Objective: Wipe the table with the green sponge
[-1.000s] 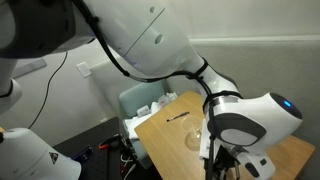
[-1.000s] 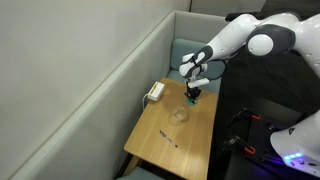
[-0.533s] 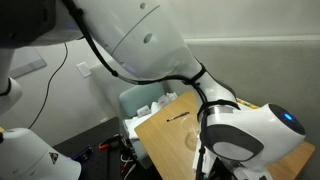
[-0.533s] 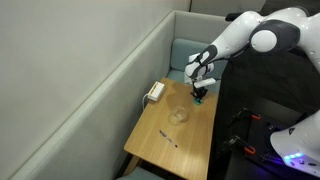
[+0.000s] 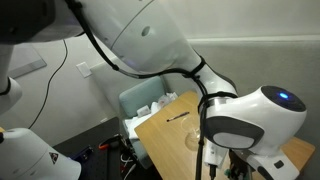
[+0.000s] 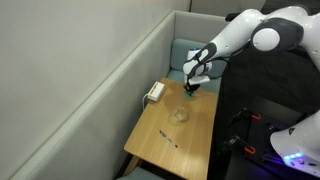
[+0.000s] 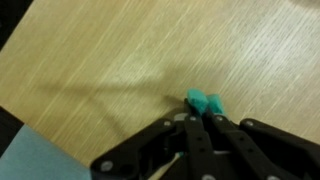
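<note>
My gripper will next move away from the wall, back toward my base, and keep hold of the sponge (image 7: 206, 102) on the way, because the job is to wipe the table with it.
In the wrist view my gripper (image 7: 201, 114) is shut on the green sponge (image 7: 206, 102). The sponge is pinched between the fingertips and sticks out beyond them, right over the light wooden table (image 7: 120, 50). I cannot tell whether it touches the wood. In an exterior view the gripper (image 6: 193, 89) points down at the far end of the table (image 6: 190, 140), near the chair. The sponge shows as a small green patch under the fingers there. In the exterior view where the arm fills the frame, the gripper is mostly hidden behind the arm and only part of the table (image 5: 165, 130) shows.
A white and yellow box (image 6: 154, 92) lies at the table's wall-side edge. A clear glass (image 6: 180, 114) stands mid-table, with a thin dark pen (image 6: 168, 137) nearer the front. A pale grey-green chair (image 6: 190, 52) stands beyond the far edge, and its seat shows in the wrist view (image 7: 30, 160).
The gripper, still holding the sponge, shifted a little sideways across the far end of the table and then back towards the box side.
</note>
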